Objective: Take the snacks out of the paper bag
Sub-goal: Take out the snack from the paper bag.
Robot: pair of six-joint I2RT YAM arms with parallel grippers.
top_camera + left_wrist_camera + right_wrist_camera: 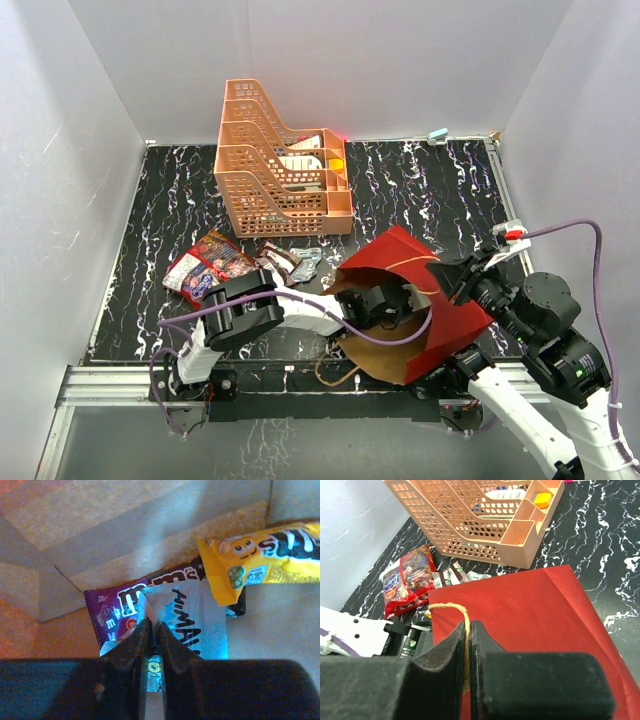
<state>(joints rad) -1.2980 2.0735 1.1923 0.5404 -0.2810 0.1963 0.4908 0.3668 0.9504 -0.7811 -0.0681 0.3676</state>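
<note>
I should move my left gripper out of the bag, left in the top view beside the small wrappers, and release the silver packet where other snacks lie.
The paper bag [425,290] lies on its side, dark red outside, its mouth facing the left arm. That arm reaches into it, so my left gripper [385,303] is inside. In the left wrist view my left gripper [152,626] is shut on the edge of a silver packet [200,625], which lies on the kraft inner wall [125,530]. A purple packet [107,611] lies beside the silver one and a yellow packet [265,555] to the right. My right gripper [468,626] is shut on the bag's cord handle [451,607] above the red side [520,610].
A large red snack bag [205,265] and small wrappers [290,262] lie on the black marbled table [150,220], left of the paper bag. An orange lattice tray rack [280,160] stands behind them. White walls close in the sides and back.
</note>
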